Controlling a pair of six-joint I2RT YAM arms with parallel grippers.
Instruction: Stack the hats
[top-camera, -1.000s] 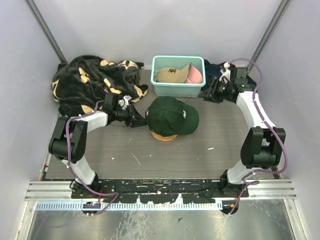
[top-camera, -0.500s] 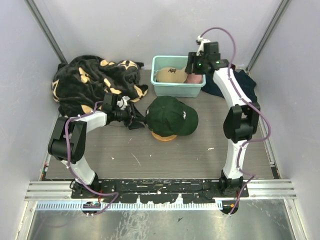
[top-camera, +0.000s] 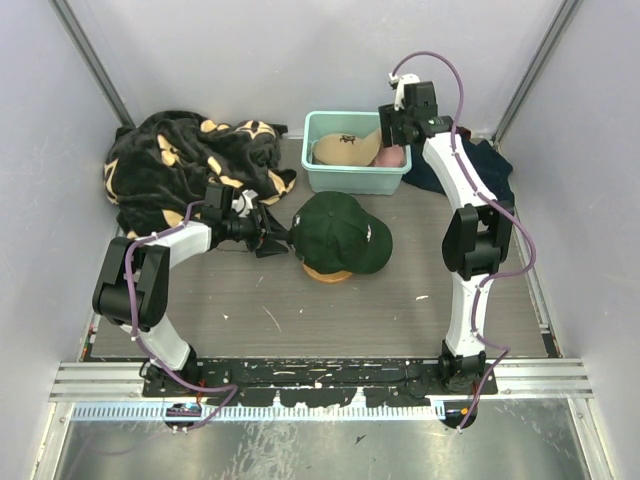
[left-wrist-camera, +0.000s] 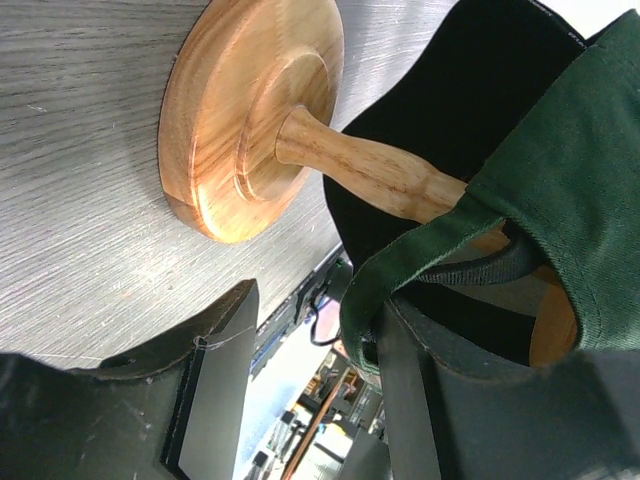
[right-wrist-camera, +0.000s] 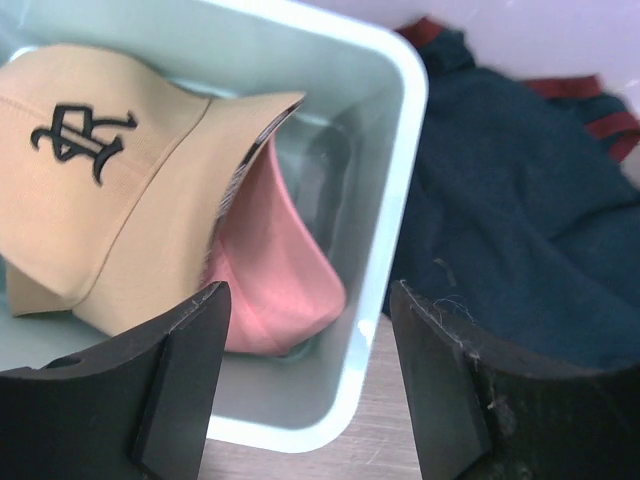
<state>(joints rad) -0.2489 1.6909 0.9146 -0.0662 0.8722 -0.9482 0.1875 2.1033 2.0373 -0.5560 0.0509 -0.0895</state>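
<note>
The pink hat's edge shows uncovered beside the tan hat's rim, so I will move my right gripper down into the bin (top-camera: 352, 180), toward the tan hat and onto the pink hat's edge.
A dark green hat (top-camera: 345, 232) sits on a wooden stand (top-camera: 330, 272) mid-table. Black cloth shows under the green hat (left-wrist-camera: 570, 170), around the stand's post (left-wrist-camera: 380, 175). My left gripper (top-camera: 275, 238) is at the hat's left back edge, open (left-wrist-camera: 315, 390). The green hem rests against one finger (left-wrist-camera: 440, 400) and is not clamped. A tan hat (top-camera: 345, 148) and a pink hat (top-camera: 390, 157) lie in the pale bin (top-camera: 352, 180). My right gripper (top-camera: 392, 128) hangs open (right-wrist-camera: 305, 390) over the bin's right end, above the pink hat (right-wrist-camera: 280, 270) and beside the tan hat (right-wrist-camera: 110, 200).
A big black blanket with tan flowers (top-camera: 190, 160) is heaped at the back left, close behind my left arm. A dark navy cloth (top-camera: 480, 165) lies right of the bin, also seen in the right wrist view (right-wrist-camera: 520, 220). Grey walls close in both sides.
My right arm has swung from the navy cloth at the right to above the bin, its jaws widening. My left jaws have opened at the green hat's back edge.
</note>
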